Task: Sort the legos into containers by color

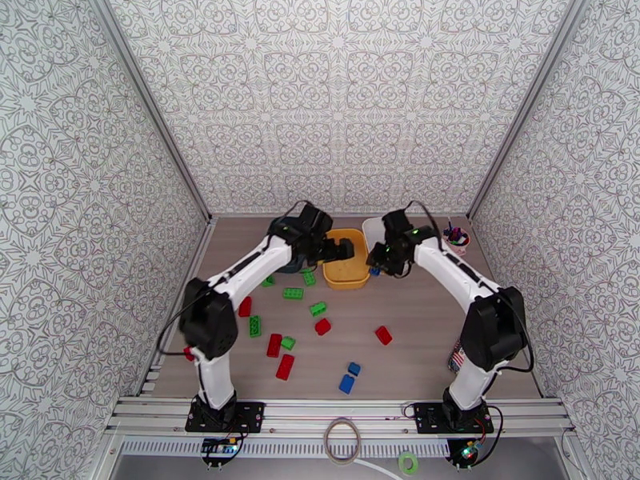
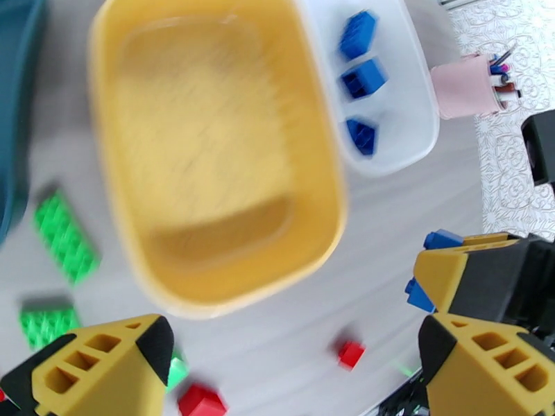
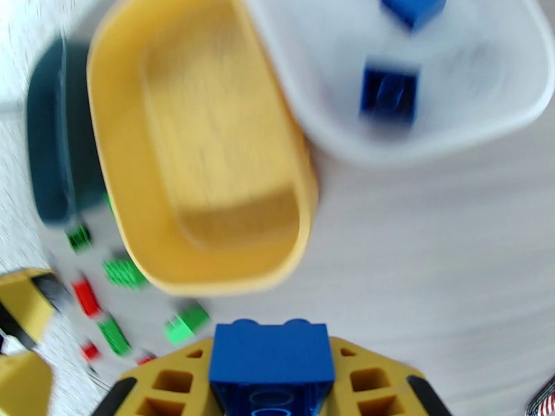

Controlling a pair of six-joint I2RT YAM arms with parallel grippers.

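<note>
My right gripper carries the blue lego outward over the inside of the white tub (image 3: 444, 133) next and releases the lego where other blue legos lie.
My right gripper (image 3: 270, 386) is shut on a blue lego (image 3: 270, 351), held just off the yellow tub's (image 1: 346, 275) right side, in front of the white tub (image 3: 444, 133). The white tub holds three blue legos (image 2: 362, 79). Over the empty yellow tub (image 2: 208, 154) hangs my left gripper (image 1: 342, 251), open with nothing between its fingers (image 2: 104, 362). The dark teal tub (image 3: 59, 147) lies left of the yellow one, mostly under the left arm. Red (image 1: 285, 366), green (image 1: 293, 293) and blue legos (image 1: 346, 384) are scattered on the table in front.
A pink cup with pens (image 1: 457, 238) stands at the back right by the white tub. A flag-patterned packet (image 1: 457, 359) lies near the right arm's base. Patterned walls close in the table on three sides.
</note>
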